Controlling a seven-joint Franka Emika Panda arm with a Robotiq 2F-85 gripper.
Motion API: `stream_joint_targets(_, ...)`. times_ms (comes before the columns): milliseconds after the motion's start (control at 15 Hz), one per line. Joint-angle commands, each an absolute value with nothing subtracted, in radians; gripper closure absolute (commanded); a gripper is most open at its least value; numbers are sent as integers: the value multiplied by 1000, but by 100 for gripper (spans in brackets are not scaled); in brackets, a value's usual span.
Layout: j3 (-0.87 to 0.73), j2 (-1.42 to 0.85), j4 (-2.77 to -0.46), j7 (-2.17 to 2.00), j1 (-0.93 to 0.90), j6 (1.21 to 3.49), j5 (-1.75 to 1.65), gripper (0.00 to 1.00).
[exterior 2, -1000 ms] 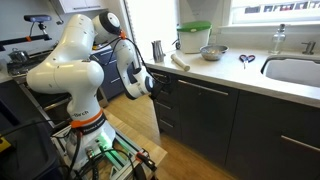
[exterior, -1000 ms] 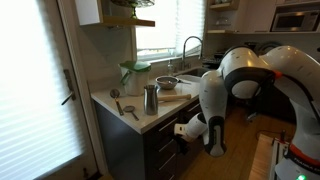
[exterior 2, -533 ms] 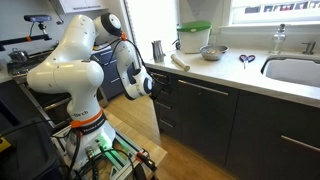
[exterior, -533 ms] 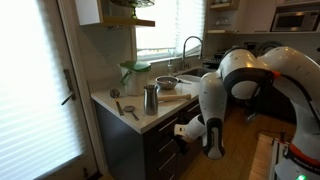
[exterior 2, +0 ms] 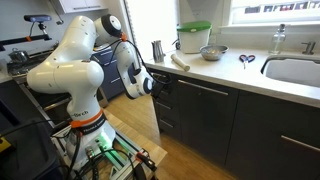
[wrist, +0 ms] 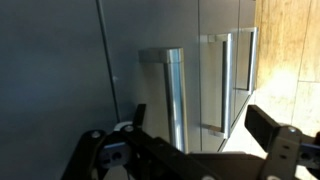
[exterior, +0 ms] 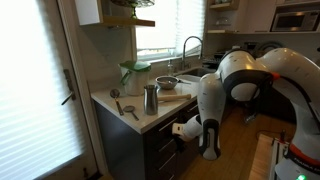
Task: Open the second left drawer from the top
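Next, my gripper moves straight outward over the silver bar handle (wrist: 175,95) and closes, because the handle lines up with the gap between the open fingers.
The second left drawer from the top (exterior 2: 170,101) is a dark flat front in the stack under the counter's end, and it is shut. My gripper (exterior 2: 153,84) hovers just in front of the stack's upper part in both exterior views (exterior: 183,128). In the wrist view the scene is turned sideways. There the gripper (wrist: 200,125) is open, with black fingers (wrist: 266,128) on either side of a silver bar handle (wrist: 175,95). The handle is not touched. Further handles (wrist: 226,85) of the fronts below line up toward the wooden floor.
The countertop (exterior: 150,120) above the drawers carries a metal cup (exterior: 151,98), a green-lidded container (exterior: 134,76), a bowl (exterior: 167,83), a rolling pin (exterior 2: 180,61) and utensils. A sink (exterior 2: 295,70) lies further along. The robot's base and a cart (exterior 2: 95,150) stand on the wooden floor.
The forearm has shifted very slightly beside the cabinet. The gripper stays open and the drawers stay shut.
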State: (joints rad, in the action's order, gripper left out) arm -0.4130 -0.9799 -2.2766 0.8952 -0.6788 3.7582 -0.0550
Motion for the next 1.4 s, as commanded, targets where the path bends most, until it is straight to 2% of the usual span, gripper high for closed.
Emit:
stream_joint_targets(0, -371, -1001, -2244, 930, -641, 3738, -71, 0)
stream_joint_targets(133, -355, -1005, -2236, 941, -629, 3730, -84, 0)
stream_joint_targets(200, -344, -1003, -2233, 946, -618, 3723, -95, 25)
stream_joint_targets(267, -334, -1001, -2231, 951, -608, 3719, -102, 26)
stream_joint_targets(333, -329, -997, -2232, 957, -602, 3711, -105, 32)
stream_joint_targets(533, -311, -967, -2247, 970, -570, 3713, -131, 58)
stream_joint_targets(933, -214, -914, -2256, 990, -421, 3678, -313, 98)
stream_joint_targets(1000, -197, -908, -2256, 995, -393, 3664, -347, 100)
stream_joint_targets(1067, -181, -906, -2262, 1002, -370, 3666, -371, 95)
stream_joint_targets(1333, -131, -903, -2301, 1018, -303, 3712, -430, 95)
